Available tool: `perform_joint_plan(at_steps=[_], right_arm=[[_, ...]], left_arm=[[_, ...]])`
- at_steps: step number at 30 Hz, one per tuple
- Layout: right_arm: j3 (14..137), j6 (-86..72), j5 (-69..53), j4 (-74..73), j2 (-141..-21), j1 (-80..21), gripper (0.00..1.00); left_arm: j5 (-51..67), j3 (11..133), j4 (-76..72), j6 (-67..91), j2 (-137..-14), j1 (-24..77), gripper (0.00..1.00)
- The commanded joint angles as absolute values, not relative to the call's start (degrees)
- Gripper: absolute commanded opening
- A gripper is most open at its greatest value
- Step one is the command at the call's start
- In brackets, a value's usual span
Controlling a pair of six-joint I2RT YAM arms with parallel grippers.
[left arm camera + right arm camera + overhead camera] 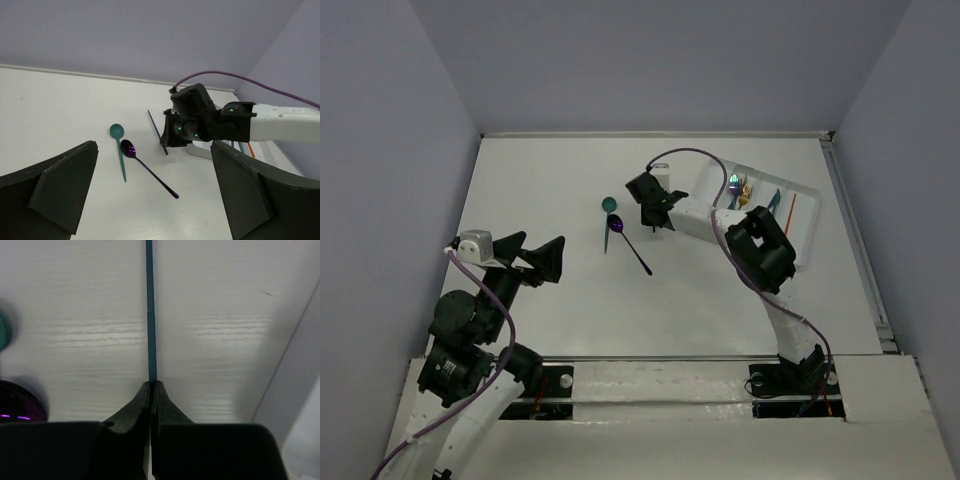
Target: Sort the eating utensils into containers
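Note:
My right gripper will next go up and move across the white divided tray (705,181). Then it will go down over the tray's end section, where the similarly slim orange-red utensil lies.
My right gripper (657,212) is shut on the handle of a slim blue utensil (149,310), which points away over the table; the utensil also shows in the left wrist view (157,131). A teal spoon (608,222) and a purple spoon (632,246) lie side by side on the table just left of that gripper, their bowls touching or nearly so. The white divided tray (705,181) stands at the right and holds several utensils (741,188), purple, gold, teal and orange-red. My left gripper (536,258) is open and empty, apart from the spoons at the left.
The right arm (760,248) reaches over the tray's near side. A purple cable (692,152) arcs above the right gripper. Grey walls close off the table at the back and both sides.

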State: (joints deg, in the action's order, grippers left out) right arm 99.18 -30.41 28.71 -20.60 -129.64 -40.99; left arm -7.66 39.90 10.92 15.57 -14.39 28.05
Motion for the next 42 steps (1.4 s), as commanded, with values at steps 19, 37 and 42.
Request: perform_joint_plan(at_steps=[19, 37, 42], right_arm=[[52.7, -25.8, 21.0, -11.5, -75.9, -7.7, 0.00], [58.4, -18.0, 16.2, -13.8, -92.4, 4.3, 0.28], [57.3, -18.2, 14.3, -13.8, -87.3, 4.3, 0.74]], left_arm=[[-7.2, 40.6, 8.5, 15.6, -8.0, 32.5, 0.99], [-8.3, 40.7, 9.0, 15.8, -5.5, 34.6, 0.99], [-8.3, 40.7, 8.9, 15.8, -6.2, 34.6, 0.99]])
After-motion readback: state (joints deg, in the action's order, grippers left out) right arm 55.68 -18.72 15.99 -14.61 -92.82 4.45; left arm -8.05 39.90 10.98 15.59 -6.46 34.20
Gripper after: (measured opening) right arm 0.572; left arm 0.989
